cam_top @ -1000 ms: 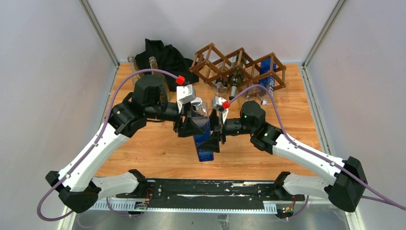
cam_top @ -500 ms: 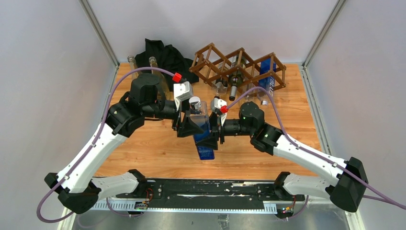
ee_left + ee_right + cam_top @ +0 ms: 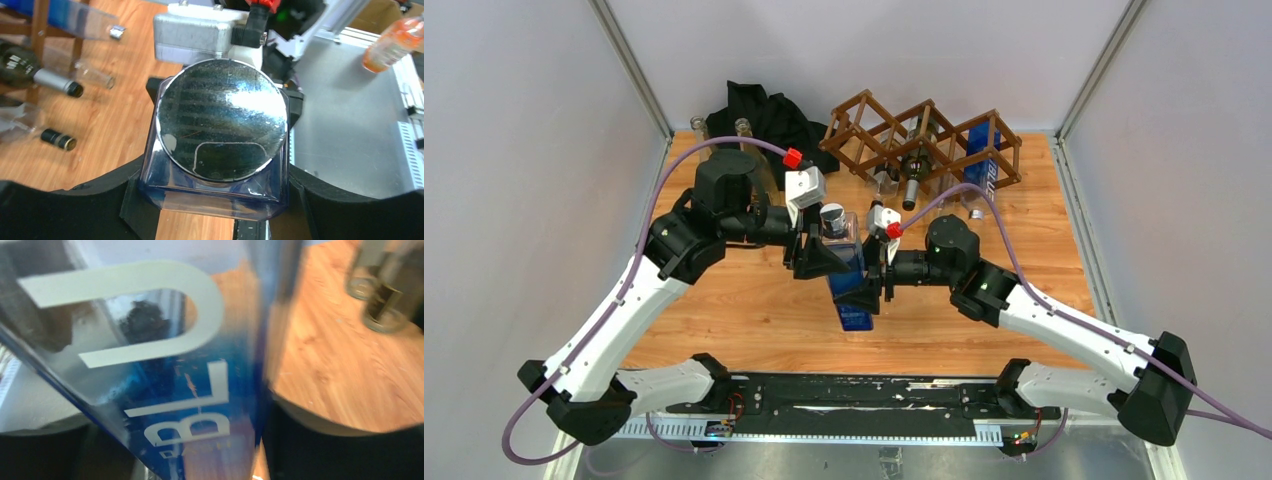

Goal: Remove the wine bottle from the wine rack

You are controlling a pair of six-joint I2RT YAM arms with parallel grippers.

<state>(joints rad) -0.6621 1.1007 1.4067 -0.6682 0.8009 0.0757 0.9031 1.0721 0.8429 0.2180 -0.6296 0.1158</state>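
I need to carry the tilted bottle outward with my left gripper next, to the gap between the glass bottles and rack (image 3: pixel 924 130). I should lower it upright there and let it go.
A blue square bottle (image 3: pixel 852 290) with white lettering hangs tilted over the middle of the table, clear of the dark brown wine rack (image 3: pixel 924 130) at the back. My left gripper (image 3: pixel 829 262) is shut on its shoulder just under the round cap; in the left wrist view both black fingers (image 3: pixel 100 205) press the bottle (image 3: pixel 210 192) from either side. My right gripper (image 3: pixel 876 280) is partly open around the body lower down, and the bottle (image 3: pixel 200 390) fills the right wrist view. A dark wine bottle (image 3: pixel 914 165) lies in the rack's middle cell.
Another blue bottle (image 3: pixel 984 165) sits in the rack's right cell. Black cloth (image 3: pixel 764 120) and two upright glass bottles (image 3: pixel 744 130) stand at the back left. Small clear bottles (image 3: pixel 55 137) lie before the rack. Grey walls enclose the table.
The right jaws have begun to open around the bottle's body. Both arms and the bottle have shifted slightly back; the bottle's base sits a little higher in view.
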